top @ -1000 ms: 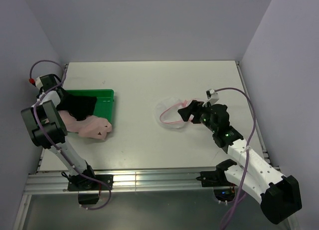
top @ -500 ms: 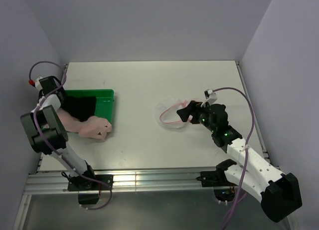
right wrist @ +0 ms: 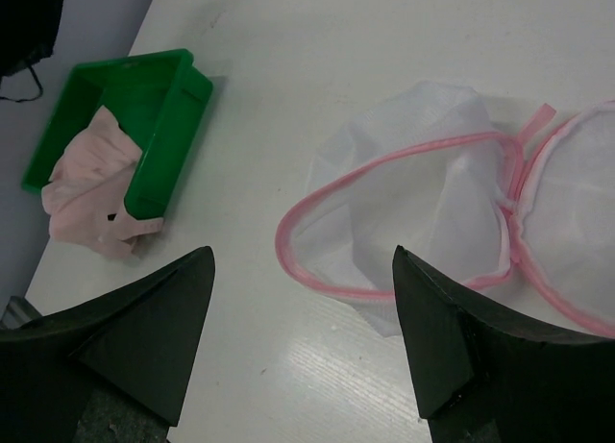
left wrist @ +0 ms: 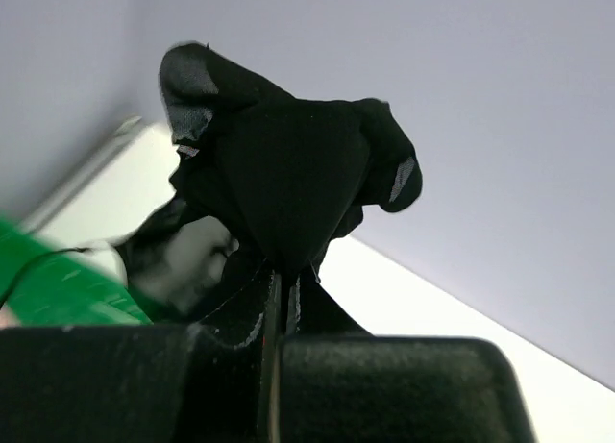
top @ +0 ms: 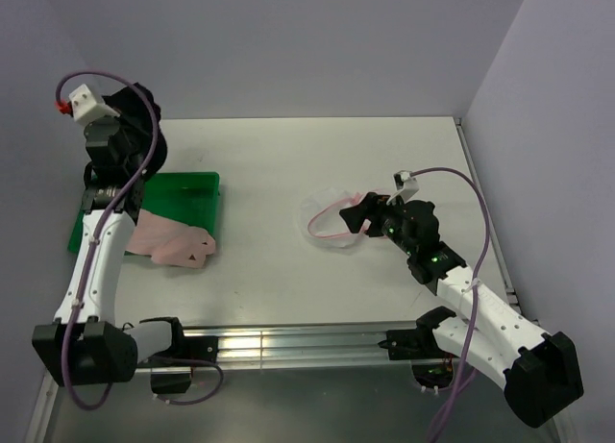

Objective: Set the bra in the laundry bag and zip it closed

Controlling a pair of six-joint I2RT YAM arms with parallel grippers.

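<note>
The bra (top: 146, 131) should be released next over the bare table between the tray and the bag, so I need to bring my left gripper back and down, to its right in the top view.
A black bra (left wrist: 288, 164) hangs bunched in the air, with my left gripper (left wrist: 283, 282) shut on it. In the top view the bra (top: 146, 131) is held by the left gripper (top: 130, 142) high above the far-left corner of the table. The laundry bag (top: 332, 217) lies open to the right of the table's middle. Its white mesh and pink zipper rim (right wrist: 384, 174) show plainly, and its lid (right wrist: 577, 251) is folded out to the right. My right gripper (top: 360, 215) stands open just right of the bag, and in its own view the right gripper (right wrist: 303, 270) has nothing between its fingers.
A green tray (top: 197, 188) sits at the left of the table, under the raised left arm. A pink garment (top: 173, 241) spills over its near edge onto the table. The right wrist view shows the tray (right wrist: 173, 107) and the pink garment (right wrist: 82, 188) too.
My left gripper shut on the black bra in the tray and lifted it high and toward the far wall. The right arm and the bag have not moved.
</note>
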